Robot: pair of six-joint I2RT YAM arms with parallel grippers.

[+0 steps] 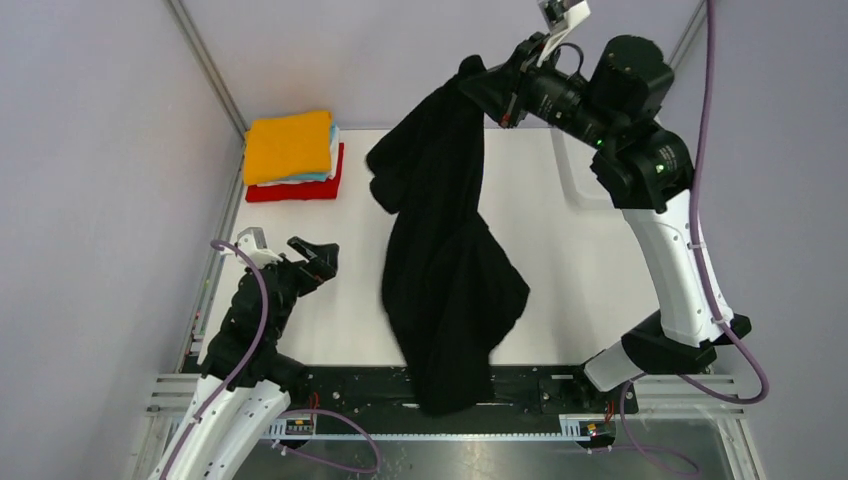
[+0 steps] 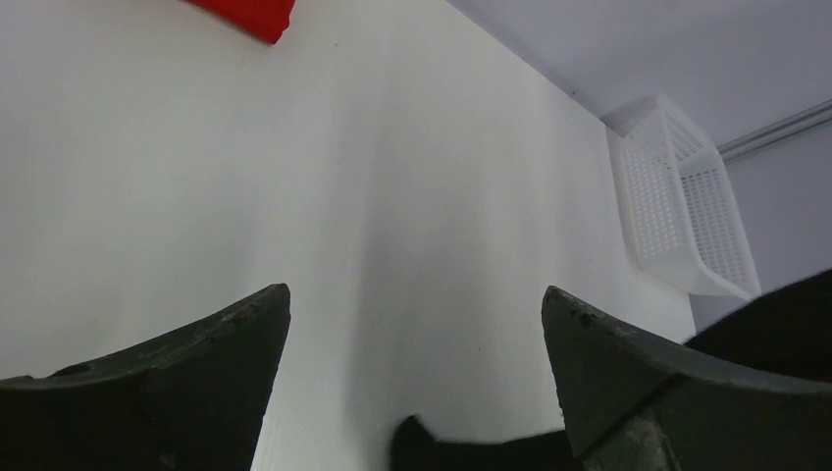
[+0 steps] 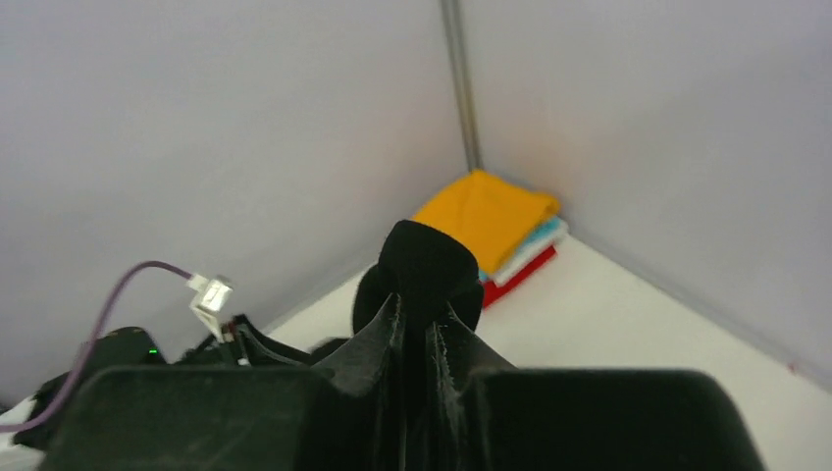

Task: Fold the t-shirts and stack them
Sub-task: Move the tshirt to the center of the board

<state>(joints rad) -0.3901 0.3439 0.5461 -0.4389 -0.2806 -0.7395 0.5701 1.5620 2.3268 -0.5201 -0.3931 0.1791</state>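
My right gripper should lower the shirt's edge onto the bare tabletop by the basket and let go of it there, because that spot is below my right gripper and to its right in the top view.
My right gripper is raised high at the back and shut on an edge of the large black t-shirt, which hangs down in a long bunch to the table's near edge. In the right wrist view the black cloth bulges out between the closed fingers. My left gripper is open and empty, low over the table at the left, apart from the shirt. A bit of black cloth shows below it. A folded stack with the orange shirt on top and the red shirt at the bottom lies at the back left.
A white plastic mesh basket stands at the table's right side, partly hidden behind my right arm in the top view. Grey walls enclose the table at the left, back and right. The folded stack also shows in the right wrist view.
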